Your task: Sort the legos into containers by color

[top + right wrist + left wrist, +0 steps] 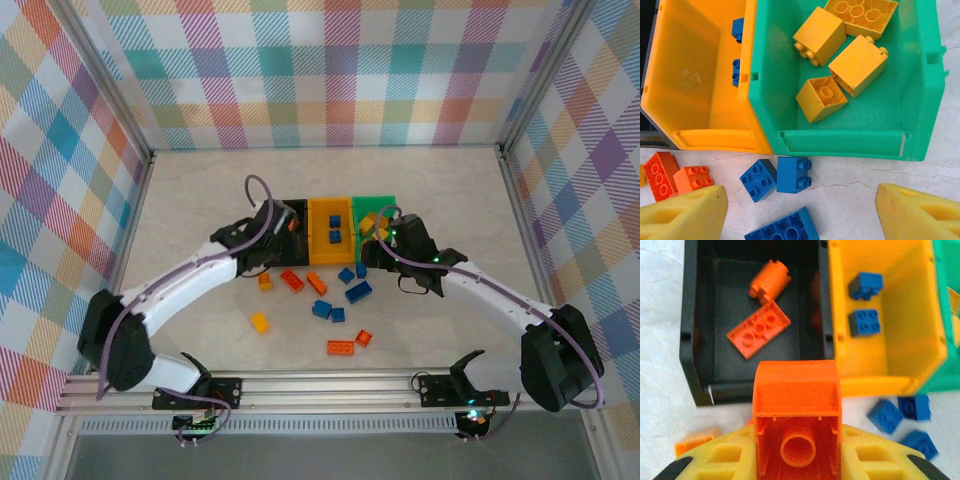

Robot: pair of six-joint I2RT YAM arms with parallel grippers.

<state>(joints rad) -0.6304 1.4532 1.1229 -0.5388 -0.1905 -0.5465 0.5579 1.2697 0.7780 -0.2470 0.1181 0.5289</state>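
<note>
The black bin's bottom already holds orange pieces and is outward of my left gripper, so my left gripper should move the matching orange-red brick outward over that bottom next and release it.
My left gripper point(798, 450) is shut on an orange-red brick point(797, 390), held just in front of the black bin point(697, 340). That bin holds a round orange piece point(769, 284) and a flat orange plate point(759, 329). Two blue bricks point(864, 322) lie in the yellow-orange bin point(900, 370). My right gripper point(800, 215) stands open above the table, in front of the green bin point(840, 142), which holds several yellow bricks point(858, 65). Three blue bricks point(792, 174) lie between its fingers point(682, 215). From above, the left gripper point(283, 228) and the right gripper point(378, 240) flank the bins.
Loose bricks are scattered on the table in front of the bins: orange ones point(292, 280) point(340, 347), two yellow-orange ones point(260, 321) and blue ones point(358, 291) point(321, 308). Checkered walls point(60, 200) enclose the table on three sides.
</note>
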